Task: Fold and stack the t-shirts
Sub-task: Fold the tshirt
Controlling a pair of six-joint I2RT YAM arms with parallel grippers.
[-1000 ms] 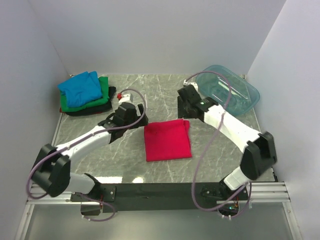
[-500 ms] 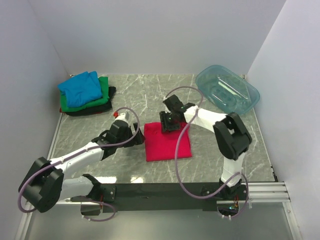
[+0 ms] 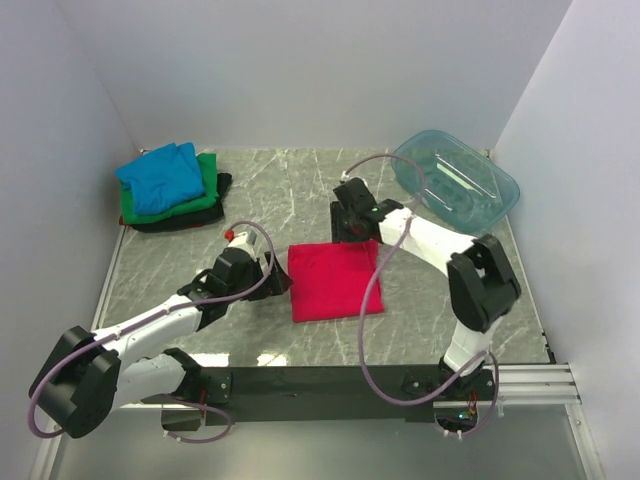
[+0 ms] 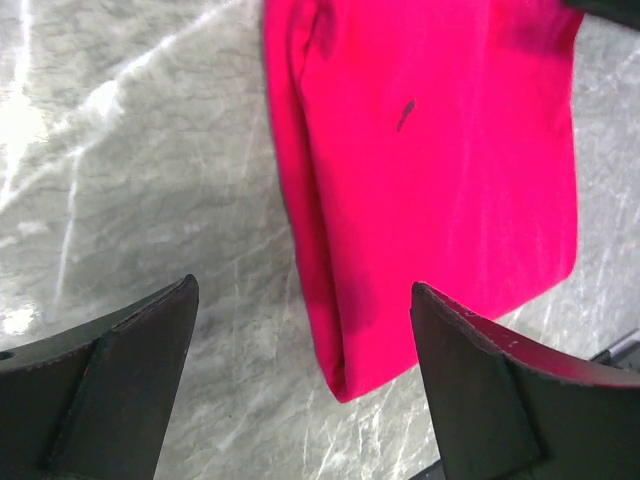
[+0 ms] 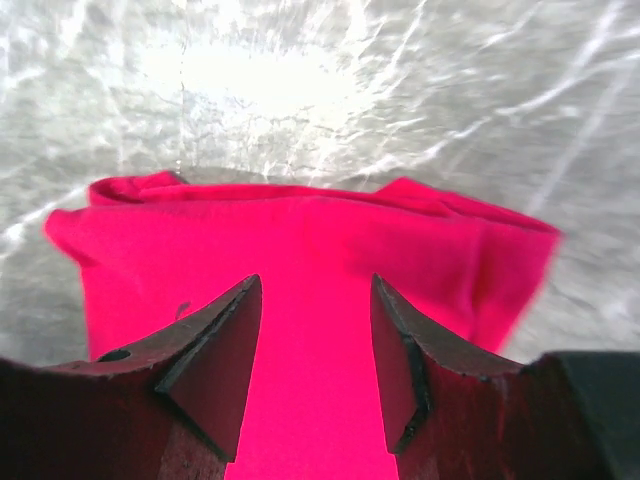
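Note:
I will lower my left gripper next toward the right in the top view, onto the red-pink t-shirt's side edge [image 3: 299, 282] [image 4: 340, 285], because the t-shirt is below it, on that side.
The red-pink t-shirt [image 3: 335, 280] lies folded into a rectangle on the marble table, also seen in the left wrist view [image 4: 430, 170] and the right wrist view [image 5: 300, 260]. My left gripper [image 3: 278, 283] is open and empty, low beside the shirt's left edge near its front corner. My right gripper [image 3: 348, 232] is open and empty, just above the shirt's far edge. The blue t-shirt [image 3: 160, 175] lies on the green one [image 3: 205, 192], which lies on the black one [image 3: 165, 222], stacked at the back left.
A clear teal plastic tub [image 3: 455, 180] stands at the back right. White walls close the table on three sides. The black mounting rail [image 3: 320, 385] runs along the near edge.
My right gripper has come down toward the shirt's far edge. My left gripper has slid nearer, along the shirt's left edge. The shirt lies still.

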